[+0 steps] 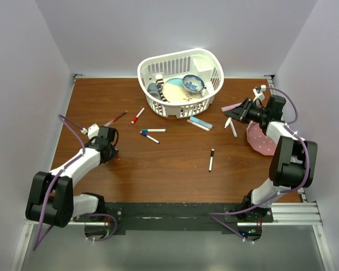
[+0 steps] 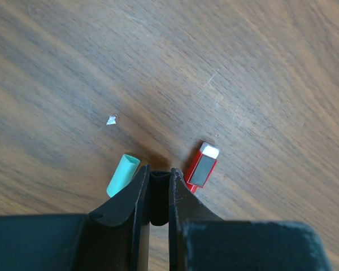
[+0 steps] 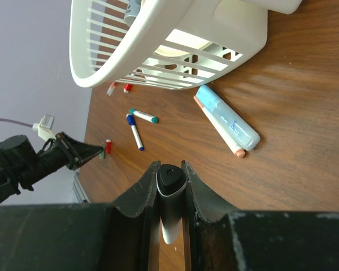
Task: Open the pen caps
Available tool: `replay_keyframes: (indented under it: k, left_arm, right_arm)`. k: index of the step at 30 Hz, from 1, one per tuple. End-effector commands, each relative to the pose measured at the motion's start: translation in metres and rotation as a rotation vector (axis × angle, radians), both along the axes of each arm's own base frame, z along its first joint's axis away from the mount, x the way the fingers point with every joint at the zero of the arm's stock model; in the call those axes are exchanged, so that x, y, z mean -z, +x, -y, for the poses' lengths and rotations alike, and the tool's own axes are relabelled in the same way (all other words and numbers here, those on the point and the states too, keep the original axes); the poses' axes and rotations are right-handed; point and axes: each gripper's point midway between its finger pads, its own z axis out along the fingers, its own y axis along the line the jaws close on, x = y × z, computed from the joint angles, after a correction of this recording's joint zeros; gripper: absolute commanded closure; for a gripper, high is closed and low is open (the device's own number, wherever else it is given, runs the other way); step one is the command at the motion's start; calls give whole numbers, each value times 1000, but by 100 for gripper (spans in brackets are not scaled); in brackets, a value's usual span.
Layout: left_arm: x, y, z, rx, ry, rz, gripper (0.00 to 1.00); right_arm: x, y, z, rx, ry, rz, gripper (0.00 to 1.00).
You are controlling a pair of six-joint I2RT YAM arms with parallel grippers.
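My right gripper should next tilt down, lower the white marker onto the clear, bare tabletop (image 1: 241, 130) below it beside the pink object, and release it.
My left gripper (image 2: 158, 171) is low over the table, shut on a short black cap (image 2: 157, 195). A teal cap (image 2: 122, 174) lies just left of its fingers and a small boxy red object (image 2: 201, 168) just right. In the top view the left gripper (image 1: 109, 148) is at the left of the table. My right gripper (image 3: 169, 165) is shut on a white marker with a black end (image 3: 170, 186), held above the table at the far right (image 1: 237, 113). Capped markers lie mid-table: red (image 1: 137, 116), blue (image 1: 150, 137), teal (image 1: 153, 130), black (image 1: 211, 160).
A white basket (image 1: 212, 62) with dishes stands at the back centre. A light blue highlighter (image 1: 201, 121) and a pink-tipped marker (image 1: 195, 125) lie in front of it. Two more markers (image 1: 232, 127) lie under the right gripper. A pink object (image 1: 260, 141) sits at the right edge.
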Motion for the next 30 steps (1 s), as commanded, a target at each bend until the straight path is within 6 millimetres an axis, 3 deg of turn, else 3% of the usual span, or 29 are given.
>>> replay_keyframes:
  k: [1,6,10,11,15,18,23,26,27,30]
  left_arm:
    - [-8,13,-3,-49,-6,36,83]
    - [-8,12,-3,-53,-5,23,77]
    - [-13,11,-6,-74,1,33,50]
    - [-13,12,-6,-74,1,32,47]
    - [-21,15,-4,-70,-10,52,45]
    - [-39,22,-1,-48,-22,101,40]
    - [-86,36,10,66,-52,232,32]
    - [-116,42,18,172,-47,316,27]
    - [-127,42,27,234,-69,353,20]
    - [-151,41,57,568,-45,461,15]
  right_arm:
    - [-15,6,0,-25,-1,57,100]
    - [-13,6,1,-24,-12,58,100]
    - [-10,6,2,-26,-35,46,100]
    - [-9,7,4,-31,-54,58,100]
    - [3,8,14,-27,-168,59,100]
    - [19,9,27,-32,-290,28,100]
    - [49,7,60,-55,-534,-59,100]
    - [57,5,76,-66,-641,-96,100]
    - [58,6,85,-55,-698,-118,100]
    - [71,9,100,-81,-799,-177,100]
